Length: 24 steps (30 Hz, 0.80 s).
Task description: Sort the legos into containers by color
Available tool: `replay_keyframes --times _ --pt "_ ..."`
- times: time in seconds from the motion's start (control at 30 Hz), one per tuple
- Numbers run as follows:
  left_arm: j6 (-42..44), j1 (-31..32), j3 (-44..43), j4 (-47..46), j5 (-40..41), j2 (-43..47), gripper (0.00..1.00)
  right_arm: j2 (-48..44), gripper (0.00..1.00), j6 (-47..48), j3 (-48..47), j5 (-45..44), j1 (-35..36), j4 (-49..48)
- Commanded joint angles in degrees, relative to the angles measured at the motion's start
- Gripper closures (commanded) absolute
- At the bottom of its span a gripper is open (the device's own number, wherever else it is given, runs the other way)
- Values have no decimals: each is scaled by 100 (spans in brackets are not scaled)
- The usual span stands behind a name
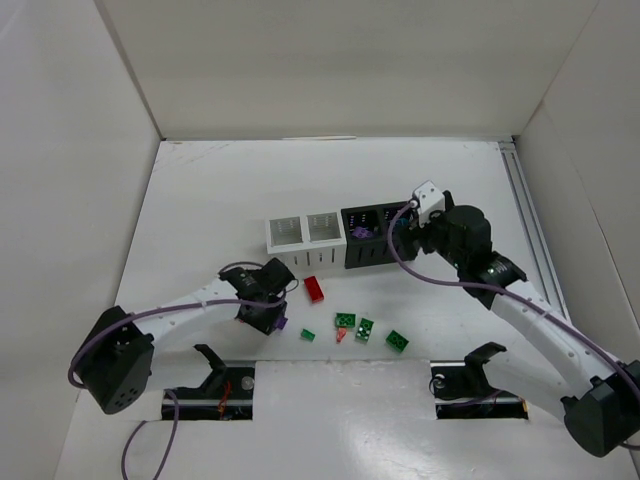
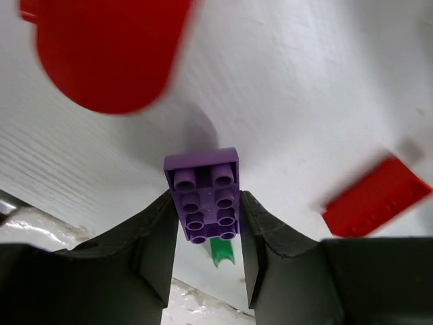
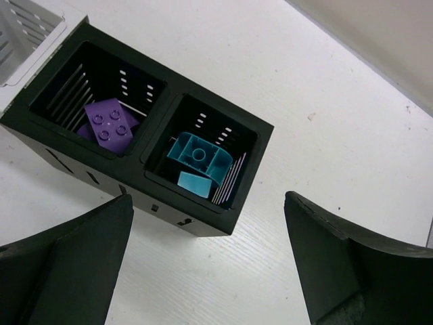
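My left gripper rises next, crosses over the black bin with matching purple bricks and releases, since the bin lies outward, to its right in the top view.
My left gripper is shut on a purple lego brick, low over the table in front of the white bins; the left wrist view shows the brick studs-up between my fingers. The four joined containers stand mid-table: two white bins and two black bins. My right gripper hovers open and empty over the black bins. In the right wrist view the left black bin holds purple bricks and the right black bin holds teal pieces.
Loose on the table in front of the bins lie a red brick, three green bricks, a small green piece and a small red piece. A blurred red shape fills the left wrist view's top left.
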<state>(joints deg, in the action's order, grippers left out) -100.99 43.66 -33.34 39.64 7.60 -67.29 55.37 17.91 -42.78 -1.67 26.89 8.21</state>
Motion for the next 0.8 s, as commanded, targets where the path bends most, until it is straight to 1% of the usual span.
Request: replay_keyframes --times 0.0,0.03,0.07,0.1,0.13,0.17,0.2,0.23,0.27,0.3,0.33,0.37,0.4,0.43,0.47,0.53,0.57,0.6,0.67,0.7,0.73,0.77 --pt "615 318 -970 534 785 -135 87 -351 3 63 86 -43 -70 -197" --pt "711 554 -1233 667 935 -214 87 -422 1 63 86 -192 -70 -197" --pt "799 721 -1819 816 1119 -293 92 -579 1 63 147 -263 -131 -136" --pt "800 914 -2129 992 1321 -398 92 -667 1 63 148 -350 -193 -74" --pt "800 1108 -2454 1507 1732 -660 94 -738 1 63 148 -517 -193 -4" --pt "626 1501 -2780 1816 1911 -820 95 -808 1 63 148 -605 -272 153" --pt "511 1723 -3418 2098 2104 -978 95 -922 1 63 148 -685 -360 233" --pt "510 1899 -3738 2466 2480 -1310 95 -975 1 63 148 -746 -360 304" --pt "710 2101 -4028 2470 2632 -1496 95 -976 1 63 148 -799 -456 383" --pt "1365 2103 -4544 2296 2859 -1846 95 -1054 1 63 148 -852 -544 462" --pt "1371 2103 -4793 2294 2862 -2050 96 -1125 1 63 148 -852 -545 462" --pt "2033 2103 -5031 2033 3036 -2243 98 -1125 1 63 148 -800 -615 462" --pt "2274 2103 -5285 1926 3150 -2428 98 -1186 1 63 148 -800 -667 523" --pt "2451 2051 -5853 1925 3265 -2604 99 -1239 1 63 148 -800 -668 585" --pt "2644 2050 -6120 1733 3431 -2910 99 -1240 1 63 200 -800 -668 586" --pt "3399 1866 -6604 1330 3502 -3105 99 -1292 1 63 200 -800 -721 708" --pt "3724 1805 -6667 1031 3503 -3106 99 -1345 1 63 200 -747 -721 709" --pt "4049 1726 -6668 376 3190 -3185 99 -1345 1 63 200 -747 -721 778" --pt "4830 1383 -6520 -278 2785 -3185 99 -1406 1 63 200 -747 -721 884" --pt "5017 1260 -6440 -821 2313 -3238 99 -1407 1 63 200 -747 -721 971" --pt "5123 1033 -6387 -991 2108 -3238 100 -1407 1 63 200 -747 -721 1085" --pt "5272 961 -6386 -1193 1819 -3360 100 -1468 1 63 200 -747 -773 1139"
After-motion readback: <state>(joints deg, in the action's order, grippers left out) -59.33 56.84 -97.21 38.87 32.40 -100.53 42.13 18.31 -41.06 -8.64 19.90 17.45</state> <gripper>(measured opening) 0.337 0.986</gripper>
